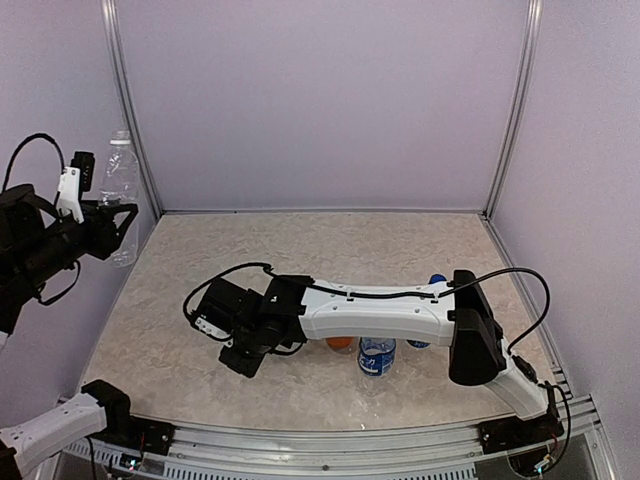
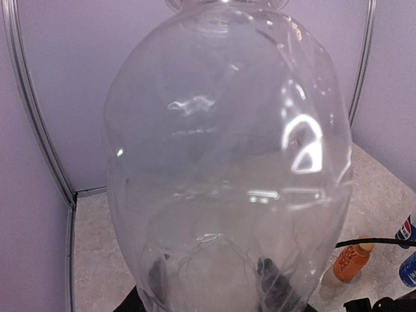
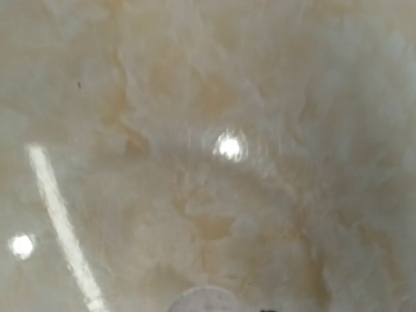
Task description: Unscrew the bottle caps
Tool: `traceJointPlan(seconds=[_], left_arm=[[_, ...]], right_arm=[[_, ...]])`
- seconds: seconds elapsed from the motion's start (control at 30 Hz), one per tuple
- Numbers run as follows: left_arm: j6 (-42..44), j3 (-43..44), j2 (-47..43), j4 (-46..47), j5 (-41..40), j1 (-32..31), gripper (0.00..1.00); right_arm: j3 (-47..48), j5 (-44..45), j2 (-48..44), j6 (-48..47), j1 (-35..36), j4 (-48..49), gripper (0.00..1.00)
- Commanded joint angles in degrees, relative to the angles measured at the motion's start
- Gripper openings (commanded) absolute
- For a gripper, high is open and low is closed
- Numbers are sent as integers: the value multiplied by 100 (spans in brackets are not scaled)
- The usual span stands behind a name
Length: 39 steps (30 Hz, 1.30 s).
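Observation:
I will move my right gripper down onto the bare marbled tabletop just below it next and let go of the pale round cap there, clear of the bottles.
My left gripper [image 1: 118,228] is shut on the clear unlabelled bottle [image 1: 120,185] and holds it upright, high at the far left by the wall. In the left wrist view that bottle [image 2: 227,162] fills the frame; my dark fingers [image 2: 273,286] show through its base. Its neck is cut off by the frame, so I see no cap. My right gripper [image 1: 243,358] hangs low over the table, left of centre; its jaws are not readable. The orange juice bottle [image 1: 340,342] and two blue-labelled bottles [image 1: 377,356] [image 1: 425,340] stand behind the right arm, one with a blue cap [image 1: 437,280].
The right arm [image 1: 380,310] stretches across the front of the table. The right wrist view shows only blurred marbled tabletop [image 3: 208,130] and a pale round shape [image 3: 205,300] at the bottom edge. The orange bottle [image 2: 351,260] also shows in the left wrist view.

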Motion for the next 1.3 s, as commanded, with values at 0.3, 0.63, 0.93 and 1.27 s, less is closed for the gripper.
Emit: traceJointPlan(seconds=[0.3,0.63,0.93,1.27], left_arm=[[196,-143,-41,58,246,-41,43],[160,-106,-65,-199,1307,-80,43],[295,186,-32,-420,1883,-81,43],[968,366,36,-788,2845,-364,44]], right_arm=[[-20,-422,668,58,-2,-335,0],[-15,-421,641,65,-36,-429,47],[278,-417,-42,-39,-141,-290,71],[-2045,-1608,-2917,-541,-463,4539,87]])
